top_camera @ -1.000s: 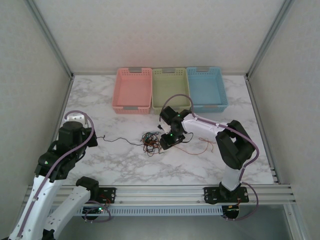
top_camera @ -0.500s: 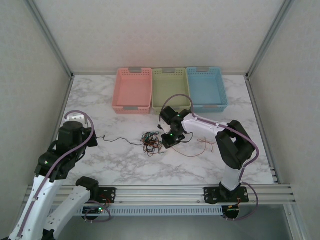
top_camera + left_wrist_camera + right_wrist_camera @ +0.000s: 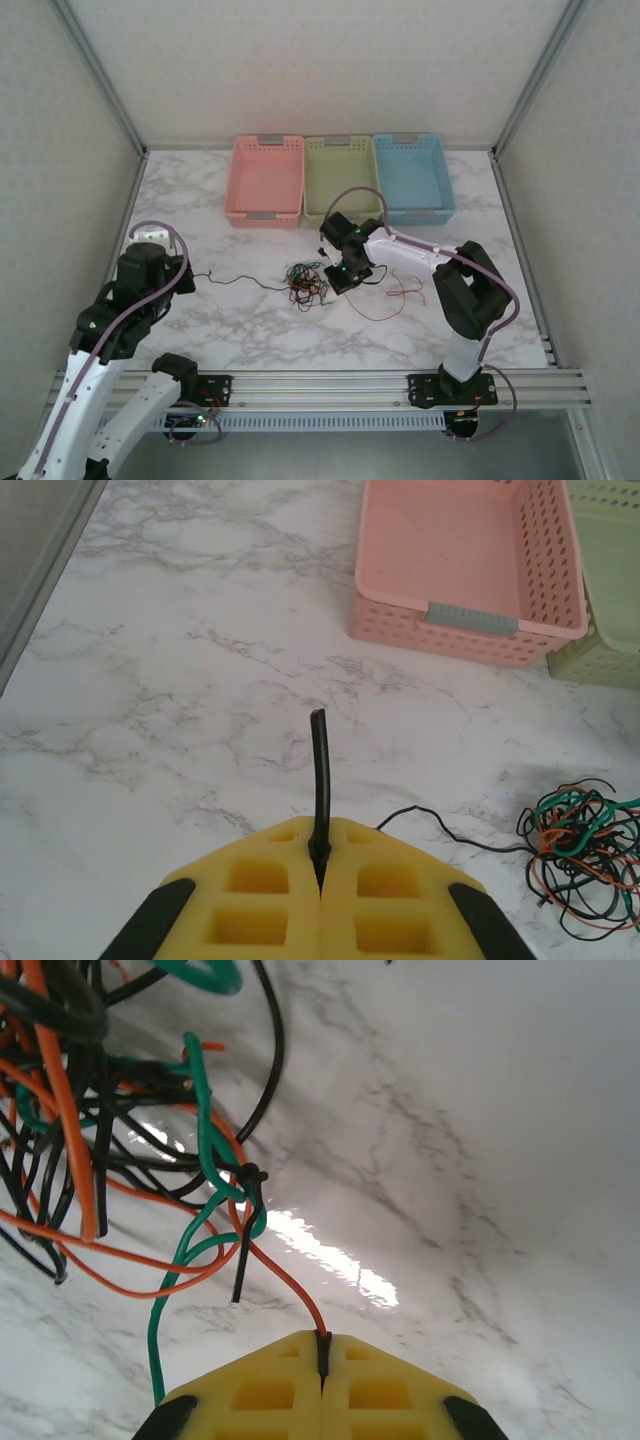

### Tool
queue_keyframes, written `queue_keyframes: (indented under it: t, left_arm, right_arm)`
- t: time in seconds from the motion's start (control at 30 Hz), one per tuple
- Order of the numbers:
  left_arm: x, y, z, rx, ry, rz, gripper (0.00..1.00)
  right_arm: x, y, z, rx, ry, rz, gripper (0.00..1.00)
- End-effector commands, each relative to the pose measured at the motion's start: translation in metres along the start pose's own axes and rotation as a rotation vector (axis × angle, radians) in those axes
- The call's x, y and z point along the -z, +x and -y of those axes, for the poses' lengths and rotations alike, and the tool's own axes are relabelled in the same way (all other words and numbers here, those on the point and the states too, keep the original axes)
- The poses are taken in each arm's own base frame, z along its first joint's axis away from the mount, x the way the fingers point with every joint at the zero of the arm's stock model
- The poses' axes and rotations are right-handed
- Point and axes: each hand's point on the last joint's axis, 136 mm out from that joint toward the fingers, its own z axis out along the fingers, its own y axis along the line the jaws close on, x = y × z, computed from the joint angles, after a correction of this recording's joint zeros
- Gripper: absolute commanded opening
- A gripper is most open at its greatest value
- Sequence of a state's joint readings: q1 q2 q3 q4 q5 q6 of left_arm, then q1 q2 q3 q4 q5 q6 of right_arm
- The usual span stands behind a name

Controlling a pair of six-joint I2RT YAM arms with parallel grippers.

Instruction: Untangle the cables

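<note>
The clump (image 3: 306,284) lies beside my right gripper with the orange cable still running in, so that gripper will next pull away over the tabletop before the blue basket, and the cable will slip out of its closed fingers.
The cables form a small knotted clump (image 3: 306,284) of orange, black and green wires at the table's middle. One black strand (image 3: 235,279) runs left from it to my left gripper (image 3: 189,277). In the left wrist view that gripper (image 3: 320,856) is shut on the black cable (image 3: 319,770), whose end pokes out past the fingertips, and the clump (image 3: 578,842) lies at the right. My right gripper (image 3: 341,281) sits at the clump's right side. In the right wrist view it (image 3: 322,1348) is shut on an orange cable (image 3: 285,1285) leading into the tangle (image 3: 95,1120). A loose orange strand (image 3: 392,296) curls to the right.
Three baskets stand in a row at the back: pink (image 3: 285,216), green (image 3: 307,180) and blue (image 3: 420,214). The pink basket (image 3: 400,630) and a corner of the green one (image 3: 600,665) show in the left wrist view. Metal frame posts flank the table.
My right gripper has shut on the orange cable beside the clump. The clump has shifted slightly to the right, and the loose orange strand slightly to the left and front. The left arm has held still.
</note>
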State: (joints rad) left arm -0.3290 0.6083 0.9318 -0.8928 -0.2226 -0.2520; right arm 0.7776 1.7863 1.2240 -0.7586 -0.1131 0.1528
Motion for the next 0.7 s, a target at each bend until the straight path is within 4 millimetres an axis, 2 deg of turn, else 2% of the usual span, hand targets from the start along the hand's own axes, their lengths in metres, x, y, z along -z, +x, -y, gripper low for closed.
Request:
queue_keyframes:
  t: [0.0, 0.13, 0.27, 0.37, 0.5, 0.67]
  left_arm:
    - [0.0, 0.0, -0.012, 0.028, -0.058, 0.021, 0.0]
    - [0.012, -0.008, -0.028, 0.044, -0.13, 0.072, 0.0]
    - [0.036, -0.018, -0.053, 0.036, -0.252, 0.125, 0.0]
    - [0.063, -0.031, -0.069, 0.057, -0.312, 0.191, 0.0]
    - [0.098, -0.046, -0.088, 0.081, -0.389, 0.269, 0.0]
    - [0.139, -0.066, -0.104, 0.078, -0.451, 0.347, 0.0]
  right_arm:
    - [0.022, -0.005, 0.013, -0.036, 0.091, 0.057, 0.0]
    - [0.034, -0.009, 0.027, -0.098, 0.121, 0.105, 0.0]
    - [0.044, -0.007, 0.073, -0.267, 0.195, 0.134, 0.0]
    - [0.049, 0.006, 0.116, -0.428, 0.247, 0.151, 0.0]
    - [0.053, 0.035, 0.169, -0.667, 0.322, 0.148, 0.0]
    - [0.052, 0.061, 0.204, -0.815, 0.36, 0.133, 0.0]
